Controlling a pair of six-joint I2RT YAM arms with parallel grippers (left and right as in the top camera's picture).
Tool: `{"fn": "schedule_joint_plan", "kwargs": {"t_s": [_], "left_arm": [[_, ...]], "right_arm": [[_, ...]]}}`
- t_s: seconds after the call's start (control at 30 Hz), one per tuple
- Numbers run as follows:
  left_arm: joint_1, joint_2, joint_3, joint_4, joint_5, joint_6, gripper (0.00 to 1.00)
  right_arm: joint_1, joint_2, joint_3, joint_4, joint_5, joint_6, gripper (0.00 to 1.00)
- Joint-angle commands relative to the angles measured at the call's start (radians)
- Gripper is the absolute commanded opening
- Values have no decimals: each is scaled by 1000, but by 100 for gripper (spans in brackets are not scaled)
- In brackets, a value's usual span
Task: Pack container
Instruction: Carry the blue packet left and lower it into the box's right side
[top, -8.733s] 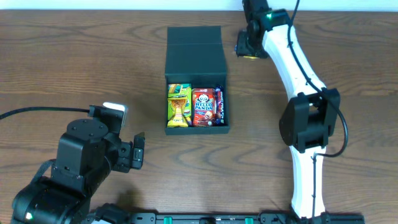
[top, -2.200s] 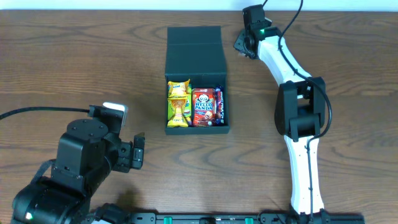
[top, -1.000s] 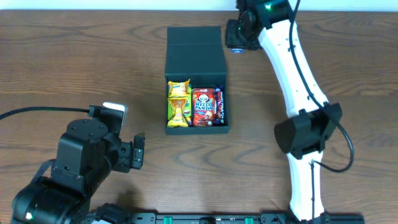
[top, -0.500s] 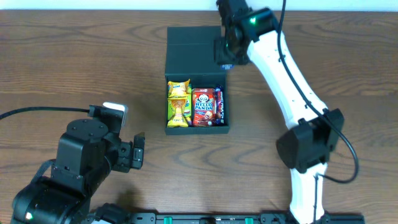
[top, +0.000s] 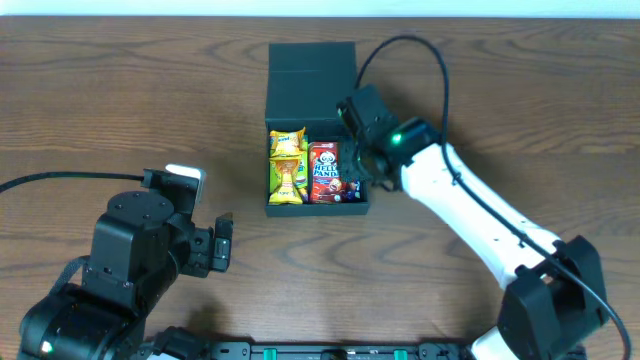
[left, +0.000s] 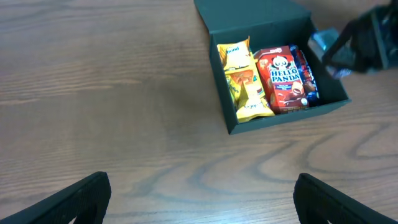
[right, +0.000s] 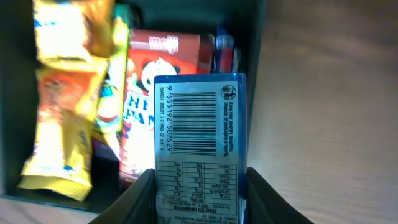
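The blue snack packet (right: 199, 124) is still hanging above the container, so my right gripper needs to go down next to the Hello Panda box, onto the dark blue packet along the container's side (right: 225, 53).
The black container (top: 312, 70) lies open at the table's middle, lid flap folded back. It holds yellow packets (top: 286, 165), a red Hello Panda box (top: 324, 172) and a dark blue packet along its right wall (left: 306, 74). My right gripper (right: 200, 186) is shut on a blue snack packet (right: 199, 124), barcode side up. It hovers over the container's right part (top: 358, 170). My left gripper (left: 199, 199) is open and empty, well in front of the container (left: 249, 12), at the front left in the overhead view (top: 222, 245).
The wooden table (top: 520, 120) surrounds the container. The right arm's white links (top: 470, 210) stretch from the front right to the container. The left arm's black body (top: 130, 260) fills the front left corner.
My right arm has swung from beyond the container's back right corner forward and down over its right side, with the blue packet. The left arm has not moved.
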Motion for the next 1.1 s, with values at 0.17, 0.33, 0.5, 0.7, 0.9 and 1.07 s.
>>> {"fn": "schedule_joint_plan", "kwargs": {"t_s": [0.17,0.33,0.5,0.7,0.9,1.07], "left_arm": [[2,0,-3,-3,-9,-4,95],[2,0,-3,-3,-10,-4,95],[2,0,-3,-3,-10,-4,95],[2,0,-3,-3,-10,-4,95],[2,0,-3,-3,-10,-4,95],[2,0,-3,-3,-9,-4,95]], "right_arm": [[93,-28,-56,56,174,66,1],[106,-23,-58,61,237,92,2],[106,10,-58,60,257,90,1],[106,52,-58,66,257,63,1],[106,61,-58,74,257,60,32],[105,61,-58,83,267,48,47]]}}
